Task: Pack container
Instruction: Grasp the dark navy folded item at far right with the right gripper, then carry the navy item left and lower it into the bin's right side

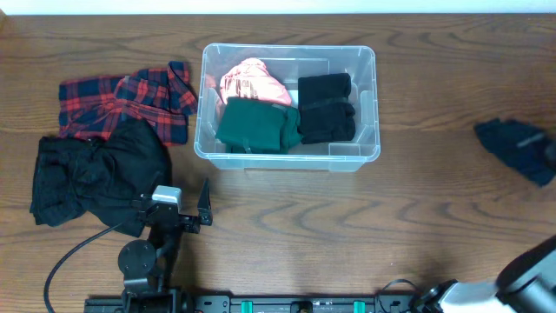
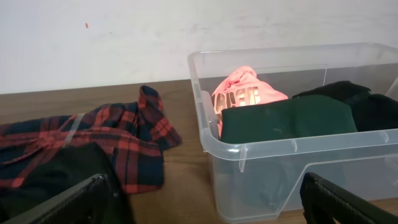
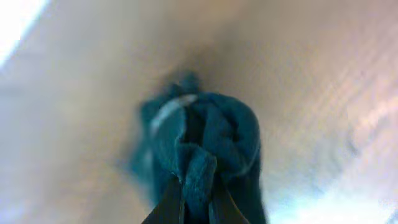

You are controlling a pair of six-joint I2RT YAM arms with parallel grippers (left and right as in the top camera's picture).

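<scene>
The part-packed container lies left of my right gripper in the overhead view, so I will carry the cloth over the black garments' near end (image 1: 328,137) and release it.
The clear plastic container (image 1: 287,49) stands at the table's middle back. It holds a pink garment (image 1: 252,83), a folded green garment (image 1: 256,126) and folded black garments (image 1: 326,109). My left gripper (image 1: 174,202) is open and empty, in front of the container's left corner, beside a black garment (image 1: 95,174). In the left wrist view the container (image 2: 292,149) is right ahead of the open jaws (image 2: 199,211). My right gripper (image 3: 198,205) is shut on a dark blue cloth (image 3: 199,137), which shows at the far right from overhead (image 1: 519,148).
A red and black plaid shirt (image 1: 122,103) lies left of the container, behind the black garment; it also shows in the left wrist view (image 2: 106,134). A link of the right arm (image 1: 530,269) is at the bottom right corner. A cable (image 1: 69,256) trails by the left arm.
</scene>
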